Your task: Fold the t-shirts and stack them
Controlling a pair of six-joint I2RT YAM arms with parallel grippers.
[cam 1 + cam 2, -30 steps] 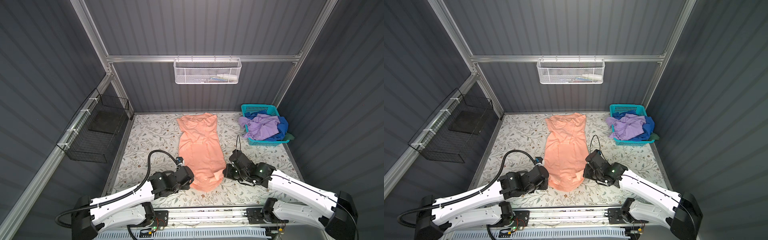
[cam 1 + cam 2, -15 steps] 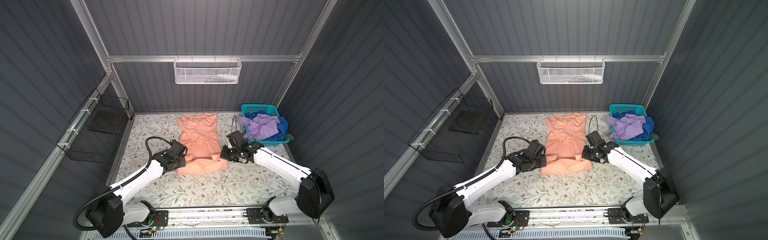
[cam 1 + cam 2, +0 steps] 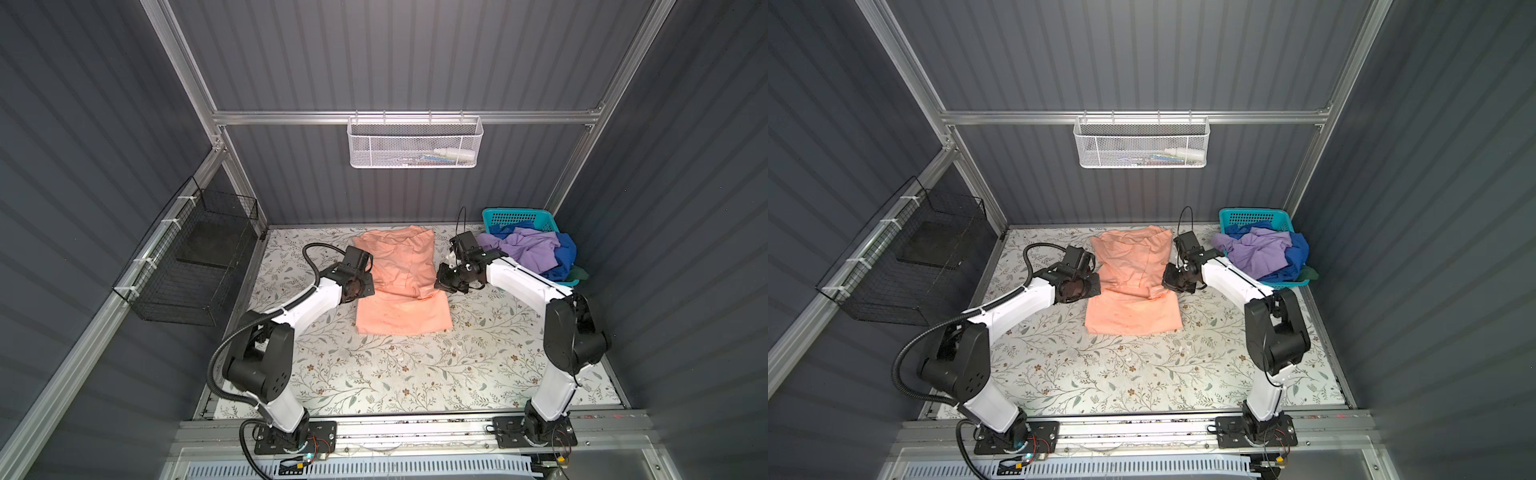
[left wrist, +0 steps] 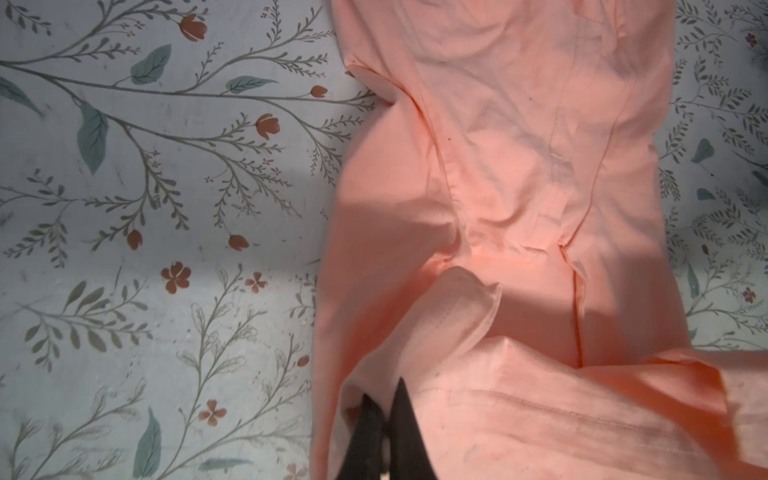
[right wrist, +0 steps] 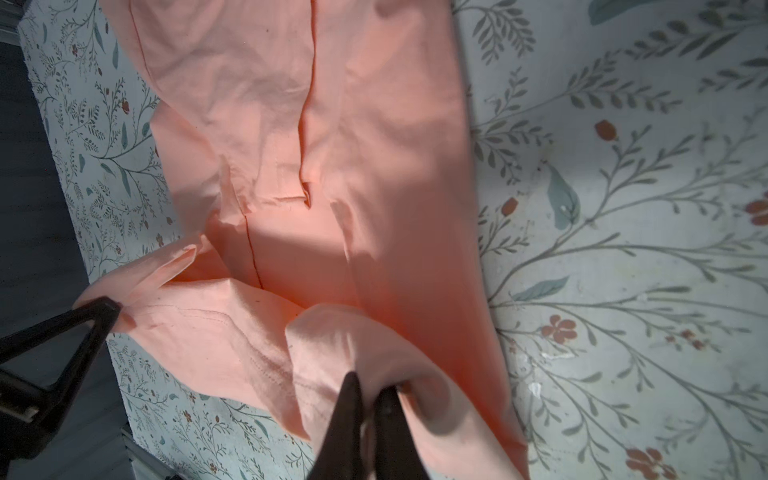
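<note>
I next lower the raised hem corner outward onto the shirt's side edge, lying outward and below, and release it with my left gripper.
A peach-orange t-shirt lies lengthwise on the floral table, its lower part doubled back over its middle. My left gripper is shut on the left corner of the hem. My right gripper is shut on the right corner, the hem stretched between them just above the shirt. A lavender t-shirt, a royal blue one and a dark green one lie heaped in the teal basket at the back right.
A black wire basket hangs on the left wall and a white mesh basket on the back wall. The floral table cover stretches bare from the shirt to the front rail.
Both grippers have carried the hem from the table's near side towards the back, folding the shirt's lower part over its middle. Both arms are now stretched further out.
</note>
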